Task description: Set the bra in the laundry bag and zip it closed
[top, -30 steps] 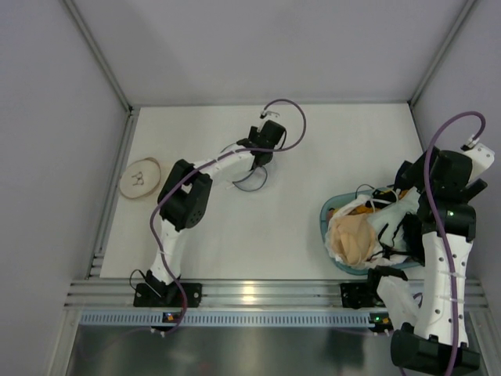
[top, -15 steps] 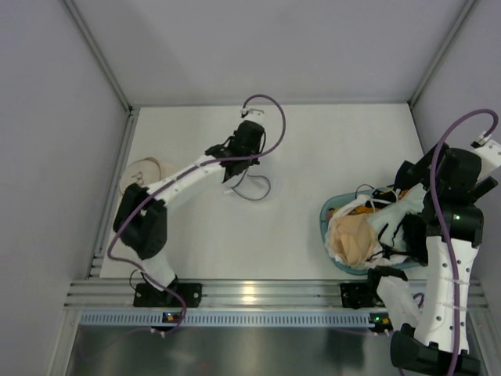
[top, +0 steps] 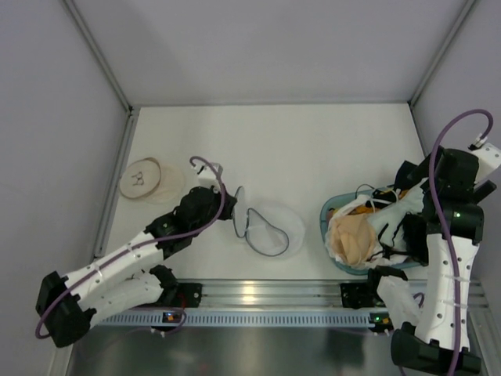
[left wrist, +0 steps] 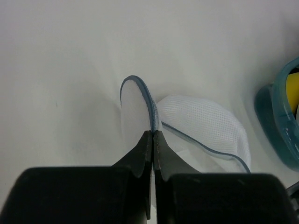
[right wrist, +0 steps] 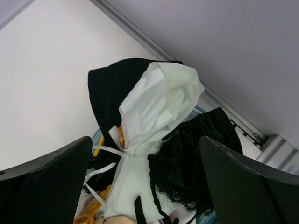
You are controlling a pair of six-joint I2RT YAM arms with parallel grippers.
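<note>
My open right gripper will move outward and down onto the strap-side edge of the white bra's (right wrist: 131,138) far cup, the uppermost on the heap.
The laundry bag (top: 274,227), white mesh with a dark hoop rim, lies partly popped open on the table near the middle. My left gripper (top: 236,215) is shut on the bag's rim; in the left wrist view the fingertips (left wrist: 153,133) pinch the blue-grey hoop, with the mesh of the laundry bag (left wrist: 205,121) spreading to the right. Bras lie heaped in a blue basket (top: 325,215): a beige one (top: 352,239), a white one (right wrist: 154,112) and a black lace one (right wrist: 196,163). My right gripper (right wrist: 147,172) hangs open above this heap and holds nothing.
A flat round beige disc (top: 141,178) lies at the table's left edge. The basket's teal rim (left wrist: 268,116) shows just right of the bag. Grey walls close in the left, right and far sides, and a metal rail (top: 258,294) runs along the near edge.
My left gripper has shut on the bag's rim and pulled it from the far middle of the table toward the near centre. The right arm has hardly moved.
</note>
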